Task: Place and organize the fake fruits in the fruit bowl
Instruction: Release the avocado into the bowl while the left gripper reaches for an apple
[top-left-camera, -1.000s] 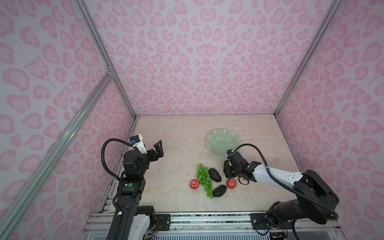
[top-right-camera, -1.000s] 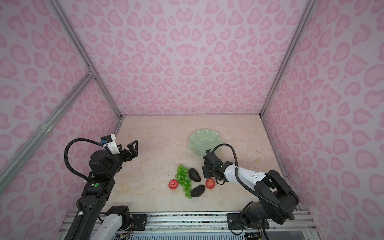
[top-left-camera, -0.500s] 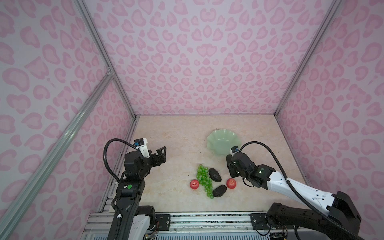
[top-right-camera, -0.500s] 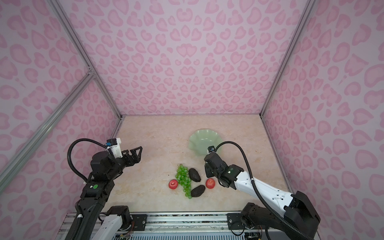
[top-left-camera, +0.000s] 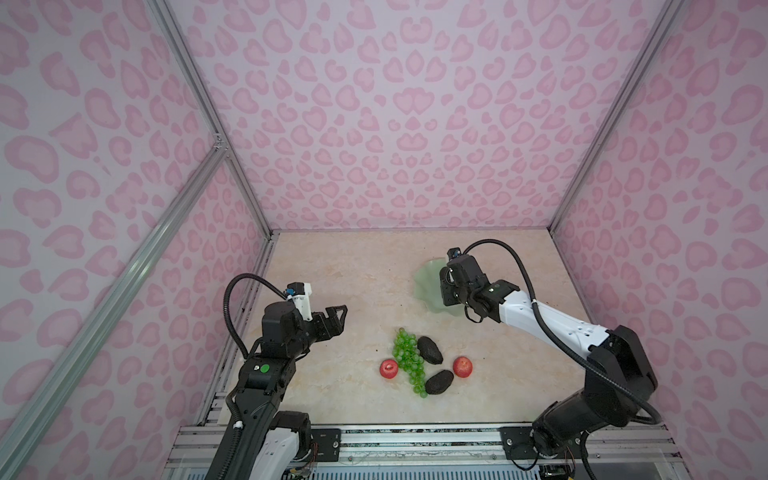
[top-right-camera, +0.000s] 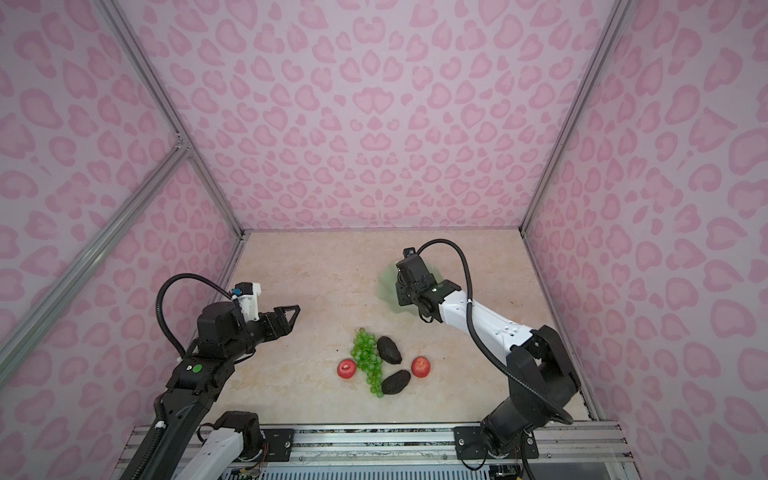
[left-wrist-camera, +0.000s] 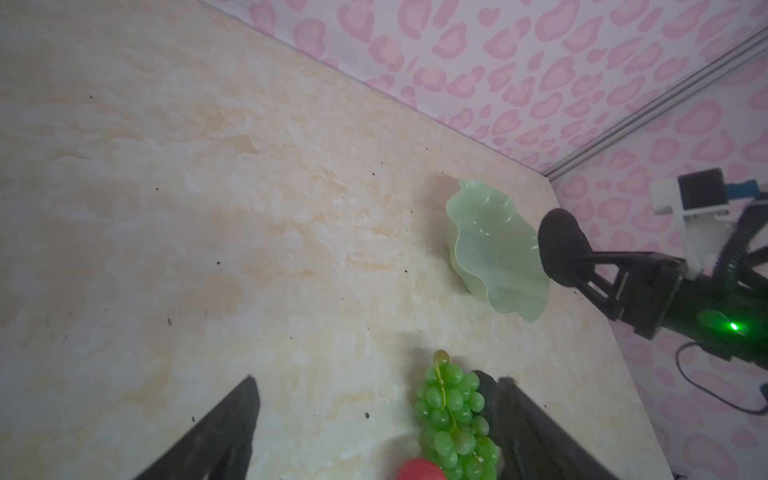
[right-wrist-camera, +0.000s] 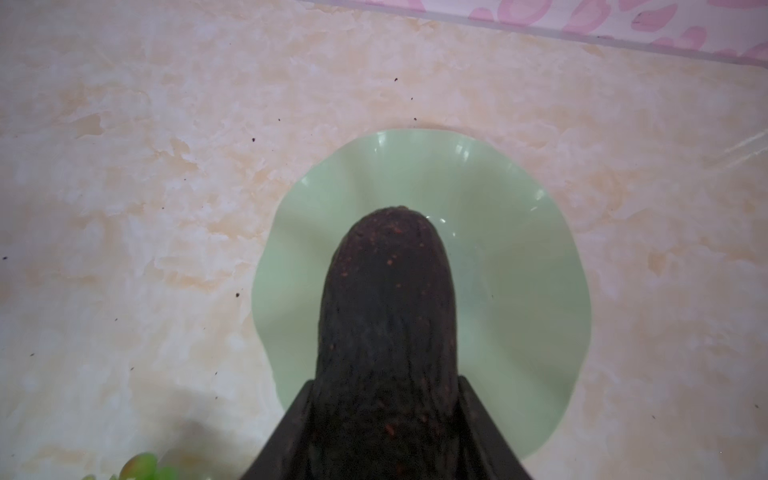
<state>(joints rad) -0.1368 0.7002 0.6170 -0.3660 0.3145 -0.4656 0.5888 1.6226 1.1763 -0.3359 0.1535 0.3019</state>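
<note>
The hollow of the pale green fruit bowl is empty below, so my right gripper will next lower the dark bumpy avocado inside the bowl's rim and release it.
My right gripper (right-wrist-camera: 384, 386) is shut on a dark bumpy avocado (right-wrist-camera: 386, 316) and holds it above the pale green fruit bowl (right-wrist-camera: 519, 291). In both top views that gripper (top-left-camera: 451, 276) covers part of the bowl (top-left-camera: 426, 282). Still on the tabletop lie the green grapes (top-left-camera: 409, 361), two avocados (top-left-camera: 430, 350) (top-left-camera: 439, 381) and two red apples (top-left-camera: 389, 368) (top-left-camera: 462, 367). My left gripper (top-left-camera: 338, 318) hangs open to the left of this group, holding nothing. In the left wrist view its fingers frame the grapes (left-wrist-camera: 451, 411), with the gripper (left-wrist-camera: 378, 379) above the table.
Pink patterned walls close in the beige marble table (top-left-camera: 340, 270) on three sides. An aluminium rail (top-left-camera: 395, 440) runs along the front edge, where both arm bases stand. Bare tabletop lies between the left gripper and the bowl.
The right gripper has closed on an avocado beside the fruit group, lifted it and carried it back over the bowl. The left gripper has swung lower toward the fruits, its jaws slightly narrower.
</note>
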